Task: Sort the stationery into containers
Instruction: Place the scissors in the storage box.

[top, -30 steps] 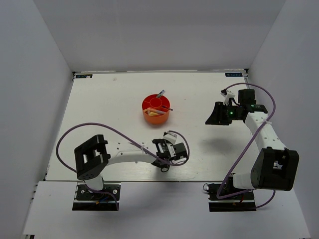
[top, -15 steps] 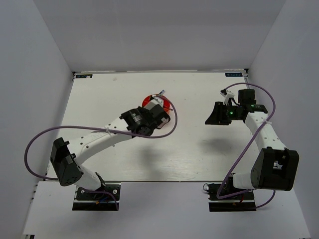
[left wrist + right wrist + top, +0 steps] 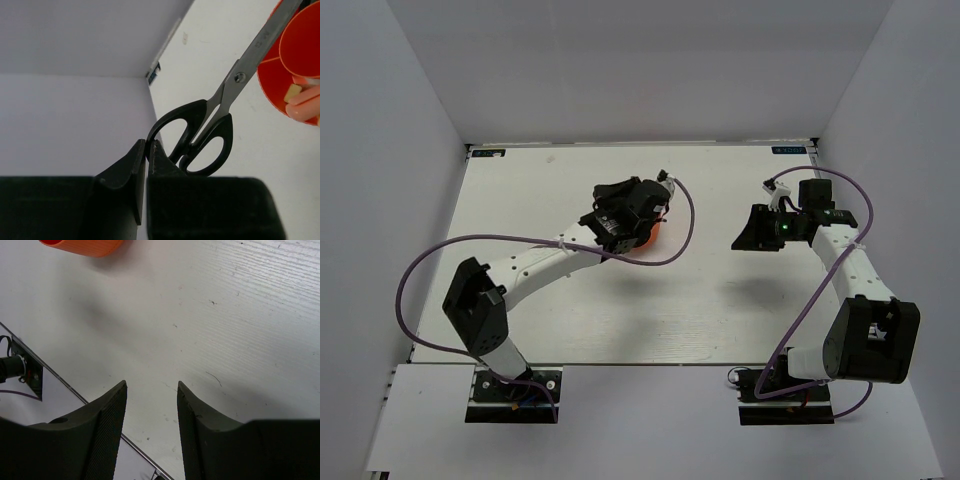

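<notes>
I will tilt my left gripper next so the scissors point down, then lower them into the organiser's round cup and let go. Their blades still slant across the organiser's rim.
My left gripper is shut on one loop of the black-handled scissors. Their steel blades point up and right, across the rim of the orange organiser. A tan eraser and a pale orange tube lie in one of its wedges. From above, the left gripper hangs over the organiser and hides most of it; the scissors do not show there. My right gripper stands open over bare table at the right, nothing between its fingers.
The white table is boxed in by white walls at the back and both sides. The left arm's purple cable loops past the organiser. In the right wrist view the organiser's wall shows at the top edge.
The left arm has swung from the table's near middle up to the organiser, carrying the scissors, and now covers it. The right arm has not moved.
</notes>
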### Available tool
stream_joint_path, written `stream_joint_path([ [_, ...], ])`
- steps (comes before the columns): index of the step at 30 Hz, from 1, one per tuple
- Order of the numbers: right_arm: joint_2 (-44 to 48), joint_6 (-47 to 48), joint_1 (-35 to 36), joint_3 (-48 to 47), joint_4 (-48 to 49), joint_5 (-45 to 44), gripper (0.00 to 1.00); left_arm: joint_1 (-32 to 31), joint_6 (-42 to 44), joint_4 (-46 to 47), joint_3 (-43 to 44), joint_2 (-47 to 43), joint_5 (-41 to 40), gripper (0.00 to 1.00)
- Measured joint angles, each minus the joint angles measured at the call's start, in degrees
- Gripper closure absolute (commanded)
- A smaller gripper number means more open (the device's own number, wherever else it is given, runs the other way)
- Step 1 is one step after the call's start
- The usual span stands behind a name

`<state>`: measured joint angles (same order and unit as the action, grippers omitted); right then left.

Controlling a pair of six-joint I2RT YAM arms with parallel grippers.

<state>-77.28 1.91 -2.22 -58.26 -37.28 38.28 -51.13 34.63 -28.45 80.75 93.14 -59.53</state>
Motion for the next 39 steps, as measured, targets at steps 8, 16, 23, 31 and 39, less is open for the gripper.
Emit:
stream_joint_path([
  [8,0.0,0.0,-0.37,-0.02,-0.04,0.66,0.52,1.11,25.35,18.6,-4.22,0.55,0.74,1.0],
  [16,0.0,0.0,-1.31,-0.02,-0.09,1.42,0.52,2.03,39.76,26.25,-7.17,0.55,2.54,1.0],
  [23,-0.02,0.0,-1.84,-0.02,-0.11,2.12,0.52,2.23,43.45,25.88,-9.05,0.55,3.93,1.0],
  [31,-0.02,-0.02,-2.54,-0.02,-0.22,2.51,0.52,3.13,45.35,24.39,-9.18,0.61,4.9,1.0],
  [39,-0.09,-0.04,-2.95,-0.02,-0.24,3.06,0.5,3.85,47.45,23.87,-9.18,3.13,5.38,1.0],
])
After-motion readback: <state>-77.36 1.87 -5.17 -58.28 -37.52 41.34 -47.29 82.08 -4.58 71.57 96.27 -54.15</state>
